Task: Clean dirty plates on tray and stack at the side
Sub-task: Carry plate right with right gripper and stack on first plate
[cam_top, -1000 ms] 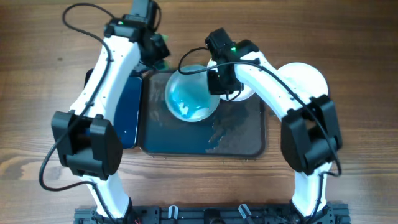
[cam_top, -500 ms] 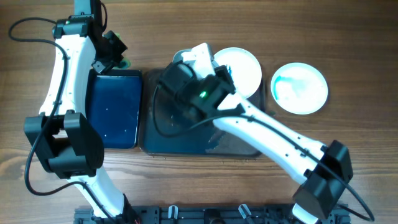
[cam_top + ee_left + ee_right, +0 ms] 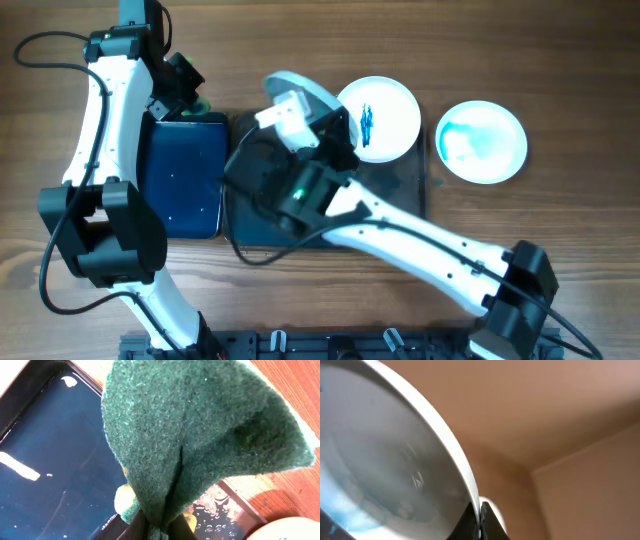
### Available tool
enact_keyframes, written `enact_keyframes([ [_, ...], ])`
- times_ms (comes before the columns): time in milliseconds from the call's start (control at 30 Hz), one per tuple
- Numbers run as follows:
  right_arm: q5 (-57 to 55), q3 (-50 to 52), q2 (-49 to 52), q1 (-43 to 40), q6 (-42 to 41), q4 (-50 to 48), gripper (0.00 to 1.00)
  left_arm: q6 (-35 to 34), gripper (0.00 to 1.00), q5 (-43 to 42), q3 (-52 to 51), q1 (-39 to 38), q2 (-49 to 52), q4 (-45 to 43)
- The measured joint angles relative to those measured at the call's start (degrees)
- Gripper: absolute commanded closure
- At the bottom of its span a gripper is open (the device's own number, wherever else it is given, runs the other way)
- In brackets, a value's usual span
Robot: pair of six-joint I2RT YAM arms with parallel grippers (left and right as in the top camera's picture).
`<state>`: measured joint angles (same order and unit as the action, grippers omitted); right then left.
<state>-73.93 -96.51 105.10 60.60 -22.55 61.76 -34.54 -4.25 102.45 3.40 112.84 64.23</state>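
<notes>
I should next swing my right gripper past the tray and down to release its plate, as the tabletop plate is below it, to its right in the overhead view.
My right gripper (image 3: 289, 112) is raised high over the large dark tray (image 3: 400, 188) and is shut on the rim of a tilted white plate (image 3: 312, 92). In the right wrist view the jaws (image 3: 479, 527) pinch that plate (image 3: 385, 475), which has a faint teal smear low on its face. A second plate (image 3: 378, 118) with blue streaks lies at the tray's far right corner. A third plate (image 3: 482, 140) with a teal smear lies on the table to the right. My left gripper (image 3: 188, 97) is shut on the green sponge (image 3: 190, 435) over the far end of the smaller tray.
The smaller dark tray (image 3: 185, 180) with water in it lies left of the large tray and also shows in the left wrist view (image 3: 50, 470). The large tray's floor is wet (image 3: 225, 510). The wooden table extends all round.
My right arm has lifted the plate higher and tilted it, shifting left. A second ago the left gripper was at this plate; it moved back over the smaller tray and now holds still.
</notes>
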Motion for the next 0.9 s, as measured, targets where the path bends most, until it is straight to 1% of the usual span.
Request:
enact_keyframes([
  [67,11.87,0.00,-0.09,-4.00,0.13,-0.70,0.96,0.00,0.96,-0.04,0.00,0.00,0.00,0.11],
  [167,30.01,0.00,-0.11,-13.29,0.09,-1.68,0.96,0.00,0.96,-0.17,0.00,-0.04,0.00,0.11],
  [233,45.38,0.00,-0.11,-22.99,-0.13,-1.60,0.96,0.00,0.96,-0.15,0.00,-0.31,0.00,0.09],
  [333,65.00,0.00,-0.11,-36.96,-0.20,-1.16,0.96,0.00,0.96,-0.17,0.00,-1.01,0.00,-0.13],
  [400,73.07,0.00,-0.11,-46.03,-0.42,0.07,0.96,0.00,0.96,-0.17,0.00,-1.49,0.00,-0.63],
  [500,77.83,0.04,-0.11,-57.72,-1.92,2.03,0.96,0.00,0.96,-0.17,0.00,-2.03,0.00,-0.85],
  [600,78.42,1.57,-0.11,-68.74,-3.19,2.10,0.96,0.00,0.96,-0.17,0.00,-2.40,0.00,-0.85],
  [667,78.44,4.11,-0.11,-74.51,-3.41,1.68,0.96,0.00,0.96,-0.17,0.00,-2.82,0.00,-0.85],
  [767,78.42,9.49,-0.11,-81.37,-3.61,-1.38,0.96,0.00,0.96,-0.17,0.00,-3.45,0.00,-0.87],
  [900,78.36,16.44,-0.04,-84.35,-3.63,-5.81,0.96,0.02,0.96,-0.17,0.00,-3.85,0.00,-0.96],
])
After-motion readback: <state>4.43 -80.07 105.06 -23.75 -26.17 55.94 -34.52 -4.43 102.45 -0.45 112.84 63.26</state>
